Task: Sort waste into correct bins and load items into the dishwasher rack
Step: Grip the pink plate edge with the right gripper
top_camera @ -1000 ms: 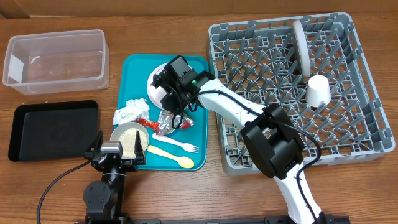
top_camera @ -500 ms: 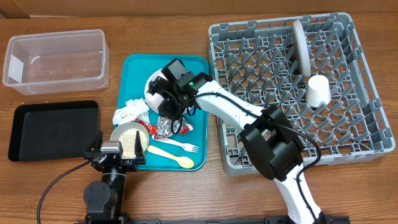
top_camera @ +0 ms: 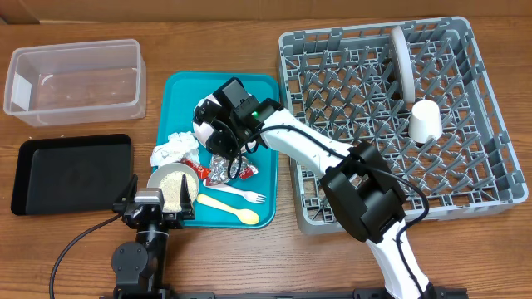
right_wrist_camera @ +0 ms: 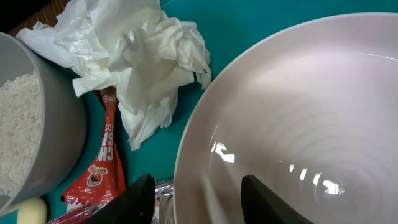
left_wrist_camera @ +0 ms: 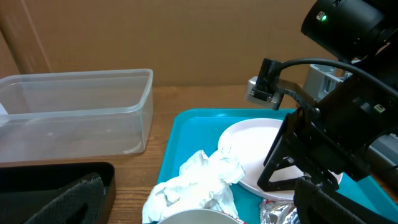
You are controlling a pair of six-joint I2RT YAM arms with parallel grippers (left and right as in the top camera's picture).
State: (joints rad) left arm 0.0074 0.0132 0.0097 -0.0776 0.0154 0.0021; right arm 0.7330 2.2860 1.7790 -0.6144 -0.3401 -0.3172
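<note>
The white plate's near rim (right_wrist_camera: 185,194) is beside the foil ball, and my right gripper needs to move down onto it next, since its open fingers already straddle that rim of the white plate (right_wrist_camera: 298,124).
The white plate (top_camera: 204,115) lies on the teal tray (top_camera: 179,87). My right gripper (top_camera: 218,134) is open over its near rim, one finger (right_wrist_camera: 138,200) outside and one (right_wrist_camera: 268,200) inside the plate (right_wrist_camera: 298,124). The white napkin (top_camera: 173,149), red wrapper (top_camera: 199,169) and foil ball (top_camera: 221,169) lie beside it. The bowl of rice (top_camera: 175,184) sits at the tray's front left. My left gripper (top_camera: 155,204) is open and empty just in front of the bowl (left_wrist_camera: 193,218). The fork (top_camera: 239,194) and yellow spoon (top_camera: 226,208) lie at the tray's front.
The grey rack (top_camera: 465,178) at right holds an upright grey plate (top_camera: 403,60) and a pale cup (top_camera: 425,121). The clear tub (top_camera: 75,79) stands at the back left, with the black tray (top_camera: 71,173) in front of it.
My right gripper has moved a little left and lower over the white plate, its fingers now astride the rim. The left arm has not moved.
</note>
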